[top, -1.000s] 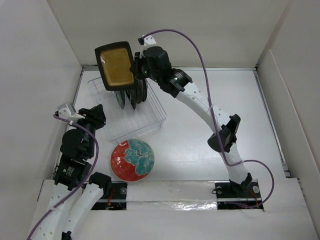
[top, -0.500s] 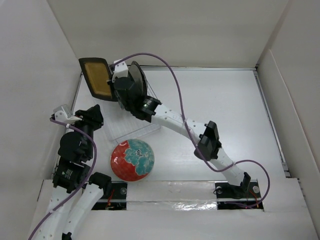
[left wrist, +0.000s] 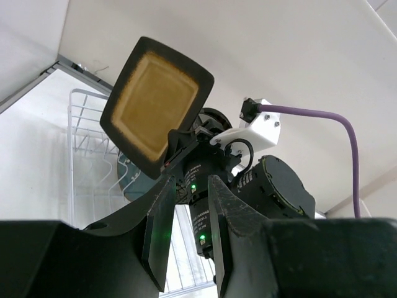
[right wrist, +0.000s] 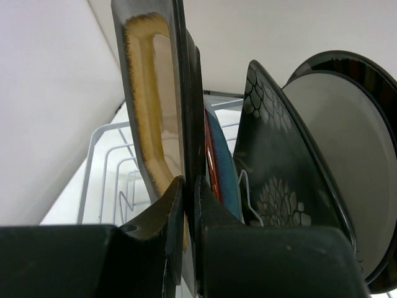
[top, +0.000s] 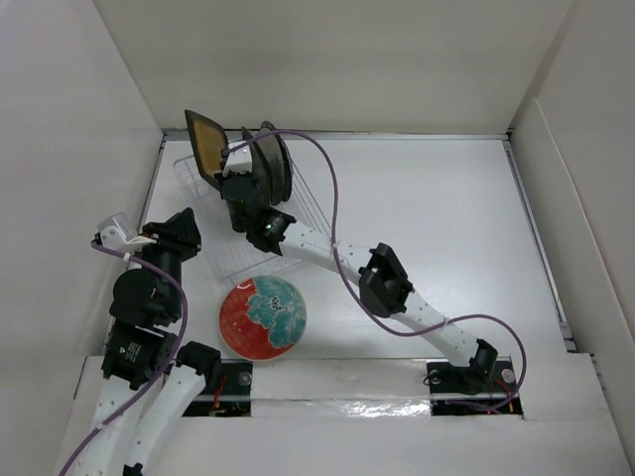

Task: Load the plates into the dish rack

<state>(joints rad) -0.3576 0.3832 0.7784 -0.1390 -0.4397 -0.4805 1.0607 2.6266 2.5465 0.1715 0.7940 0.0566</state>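
Note:
The upright plate goes down and slightly back in my right gripper next, which releases it in the open slot, the empty wires below beside the teal plate.
My right gripper (top: 234, 177) is shut on the lower edge of the square black-gold plate (top: 206, 145) and holds it upright over the far left part of the white wire dish rack (top: 194, 182). In the right wrist view this plate (right wrist: 152, 99) stands just left of a teal plate (right wrist: 224, 177), a square dark floral plate (right wrist: 273, 167) and a dark-rimmed cream plate (right wrist: 335, 143), all standing in the rack (right wrist: 105, 162). The red plate with teal flowers (top: 263, 315) lies flat on the table in front of the rack. My left gripper (top: 185, 229) is open and empty by the rack's near left corner.
White walls close in on the left and behind the rack. The right arm stretches diagonally across the table from its base (top: 466, 375). In the left wrist view the held plate (left wrist: 158, 105) and the right wrist (left wrist: 273, 186) stand over the rack's wires (left wrist: 87, 143).
The right arm swung the black-gold plate left past the rack, then back and lower beside the standing plates, turning it nearly edge-on. The left arm drew slightly back and left.

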